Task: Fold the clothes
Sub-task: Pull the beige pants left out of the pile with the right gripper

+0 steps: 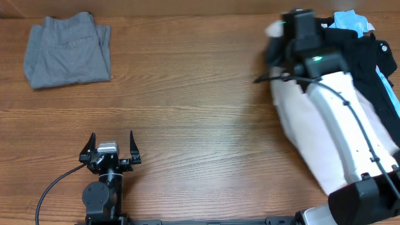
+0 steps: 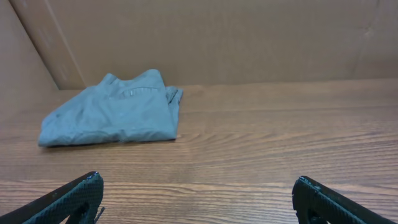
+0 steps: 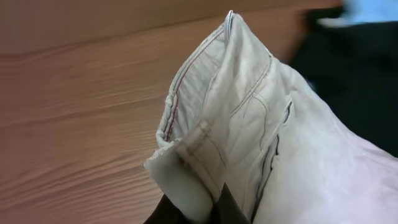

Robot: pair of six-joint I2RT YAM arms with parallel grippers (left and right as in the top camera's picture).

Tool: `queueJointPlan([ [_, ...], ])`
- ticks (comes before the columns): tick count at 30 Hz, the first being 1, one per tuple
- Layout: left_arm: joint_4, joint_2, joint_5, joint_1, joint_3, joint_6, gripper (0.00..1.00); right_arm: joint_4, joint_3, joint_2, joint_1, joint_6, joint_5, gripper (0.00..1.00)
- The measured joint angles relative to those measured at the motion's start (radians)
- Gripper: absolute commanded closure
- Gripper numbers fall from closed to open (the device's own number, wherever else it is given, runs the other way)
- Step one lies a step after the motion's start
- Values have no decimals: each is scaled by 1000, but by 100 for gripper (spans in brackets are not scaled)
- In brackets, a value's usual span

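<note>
The shorts hang from my right gripper, still partly over the heaped shirts, so I need to carry my right gripper to the left in the overhead view and down onto the bare tabletop between the arms.
Light beige khaki shorts (image 3: 249, 124) stand bunched up in the right wrist view, waistband uppermost. My right gripper (image 3: 199, 208) is shut on a fold of that waistband, and cloth hides most of its fingers. From overhead, the same shorts (image 1: 290, 115) hang pale beneath the right arm, held up by the right gripper (image 1: 276, 47) at the table's far right. Grey shorts (image 1: 67, 50) lie folded flat at the far left, also seen as grey shorts (image 2: 115, 112) ahead of the left wrist. My left gripper (image 1: 112, 135) rests at the near left, open and empty (image 2: 198, 180).
A black shirt (image 1: 362, 56) and a light-blue shirt (image 1: 350, 20) are heaped at the far right corner behind the right arm. A brown cardboard wall (image 2: 217, 37) rises along the table's far edge. Bare wooden tabletop (image 1: 187, 94) stretches between the two arms.
</note>
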Motion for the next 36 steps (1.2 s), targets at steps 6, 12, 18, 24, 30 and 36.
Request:
queueJointPlan([
  [6, 0, 0, 0, 0, 0, 0, 0, 57, 0, 23, 199, 90, -107, 96],
  [12, 0, 0, 0, 0, 0, 0, 0, 64, 0, 121, 385, 152, -179, 96],
  [18, 0, 0, 0, 0, 0, 0, 0, 95, -1, 173, 542, 188, -203, 54],
  [24, 0, 0, 0, 0, 0, 0, 0, 73, 5, 172, 567, 192, -212, 48],
  [30, 0, 0, 0, 0, 0, 0, 0, -69, 42, 124, 428, 203, -215, 0],
  [36, 0, 0, 0, 0, 0, 0, 0, -220, 69, -37, 157, 174, -211, 0],
])
